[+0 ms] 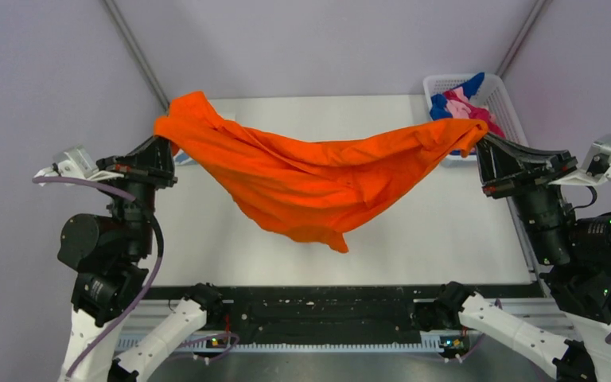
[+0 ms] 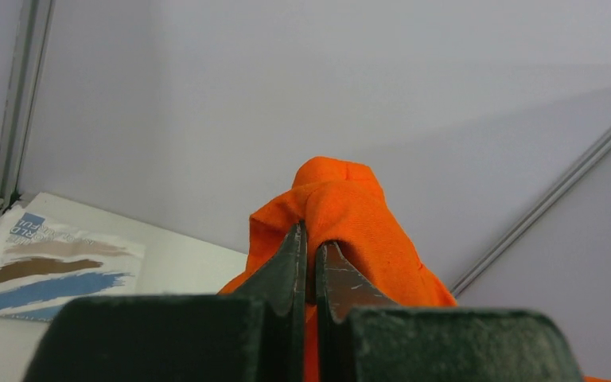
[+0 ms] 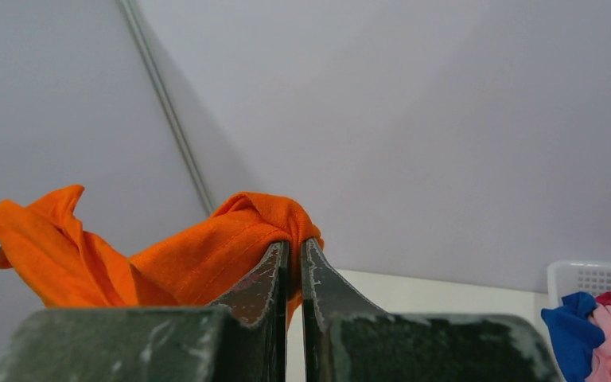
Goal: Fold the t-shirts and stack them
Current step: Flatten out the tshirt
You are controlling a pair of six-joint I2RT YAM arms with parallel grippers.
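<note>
I should next move my left gripper down and outward to let go of the end of the orange t-shirt, because the bare back tabletop is below the gripper, to its right in the top view.
A bright orange t-shirt (image 1: 310, 183) hangs stretched in the air between both arms, sagging over the middle of the table. My left gripper (image 1: 167, 145) is shut on its left end, where the cloth bunches above the fingertips (image 2: 310, 239). My right gripper (image 1: 481, 142) is shut on its right end, with orange cloth (image 3: 262, 219) pinched between the jaws. A white t-shirt with brown and blue streaks (image 2: 44, 267) lies flat at the table's far left. Blue, pink and magenta t-shirts (image 1: 461, 103) are heaped in the basket at the far right.
A white plastic lattice basket (image 1: 503, 107) stands at the table's back right corner, close behind the right gripper. The white tabletop (image 1: 414, 231) lies under the hanging shirt. Grey walls and metal frame posts (image 1: 135, 52) enclose the space.
</note>
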